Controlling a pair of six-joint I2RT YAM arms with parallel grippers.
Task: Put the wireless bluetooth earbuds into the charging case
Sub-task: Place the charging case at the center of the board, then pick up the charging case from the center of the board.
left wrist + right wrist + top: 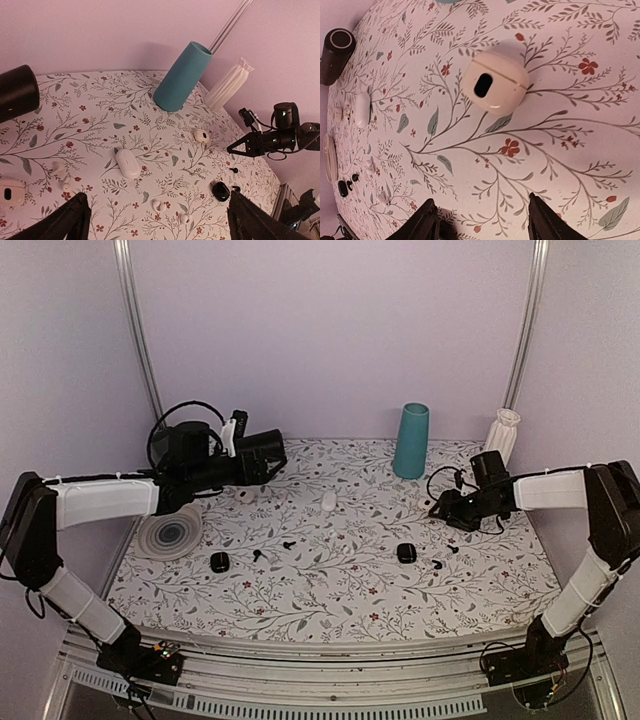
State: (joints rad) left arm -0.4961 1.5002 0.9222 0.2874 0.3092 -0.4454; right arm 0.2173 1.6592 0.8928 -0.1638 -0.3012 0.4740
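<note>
The black case in the middle of the table is to the right of my open left gripper in the top view. I should move that gripper across toward the case and close it.
A cream round charging case (495,82) with a dark oval opening lies on the floral cloth just ahead of my right gripper (480,198), which is open with nothing between its fingers. That same case (201,136) also shows in the left wrist view. My left gripper (157,196) is open and empty, held high over a white oblong case (128,163) and two white earbuds (159,205) (184,218). A black case (406,552) lies mid-table with black earbuds (437,564) (452,549) beside it. Another black case (219,561) and black earbuds (258,555) (289,543) lie to the left.
A teal cup (410,440) and a white ribbed vase (503,432) stand at the back right. A round grey disc (168,535) lies at the left edge. A black cylinder (17,92) lies at the back left, near a closed white case (11,191) and white earbuds (65,182).
</note>
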